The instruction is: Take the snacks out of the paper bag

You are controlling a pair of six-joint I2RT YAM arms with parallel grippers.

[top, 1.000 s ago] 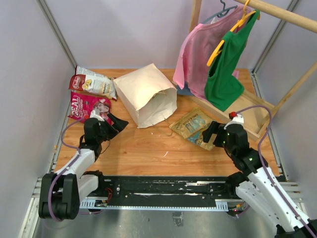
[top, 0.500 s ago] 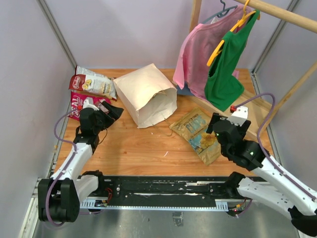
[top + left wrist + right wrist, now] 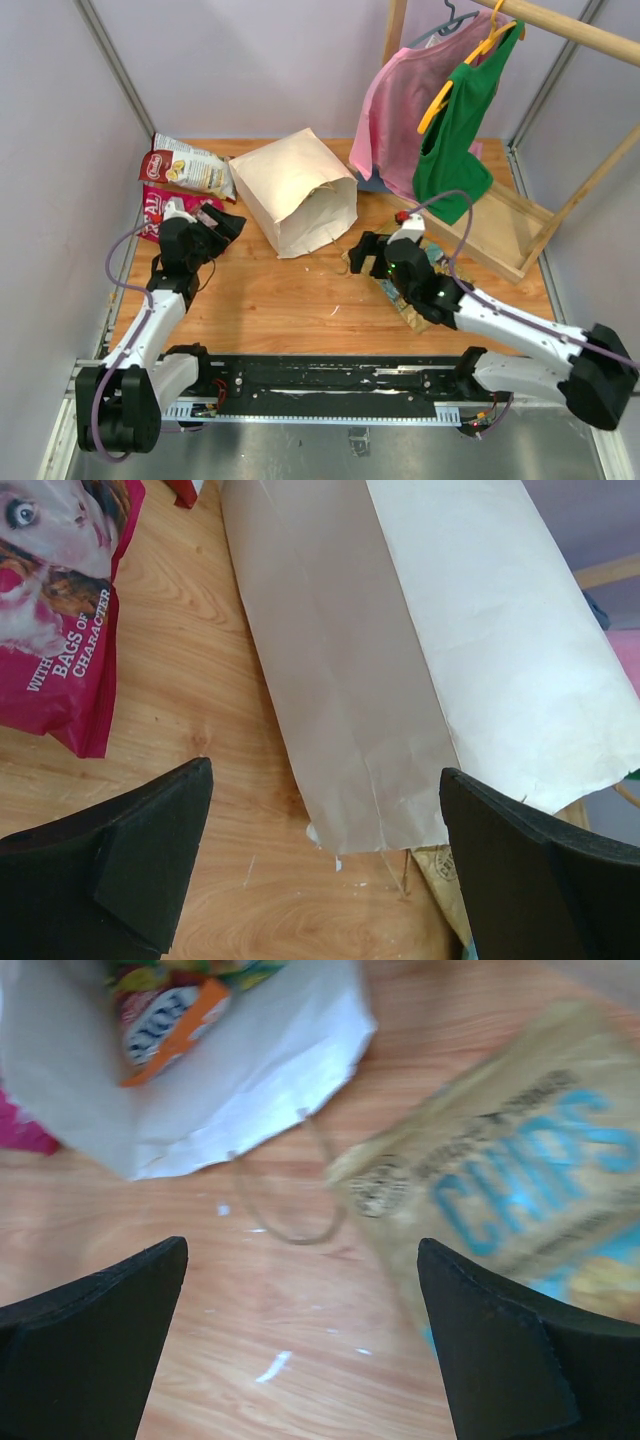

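The orange packet's orange edge (image 3: 176, 1037) lies outward of my right gripper inside the bag (image 3: 250, 1070), so the gripper will next reach onto it, outward and left in the top view.
The tan paper bag (image 3: 298, 188) lies on its side, its mouth facing the near edge. In the right wrist view an orange snack packet (image 3: 165, 1025) shows inside the paper bag (image 3: 250, 1070), with a thin loop handle (image 3: 290, 1205) on the wood. A tan chips packet (image 3: 520, 1180) lies right of the mouth, partly under my right arm. My right gripper (image 3: 358, 252) hovers open just in front of the mouth, holding nothing. My left gripper (image 3: 228, 224) is open beside the bag's left side (image 3: 400, 660), next to a magenta packet (image 3: 60, 630). A red-white packet (image 3: 188, 165) lies at the far left.
A wooden rack (image 3: 500, 225) stands at the right with a pink shirt (image 3: 395, 110) and a green shirt (image 3: 455, 140) hanging from its rail. Grey walls close in the table on the left, back and right.
My right arm has swung left and forward over the tan chips packet to the bag's mouth. My left arm shifted slightly toward the far left and rose. Both grippers stayed open.
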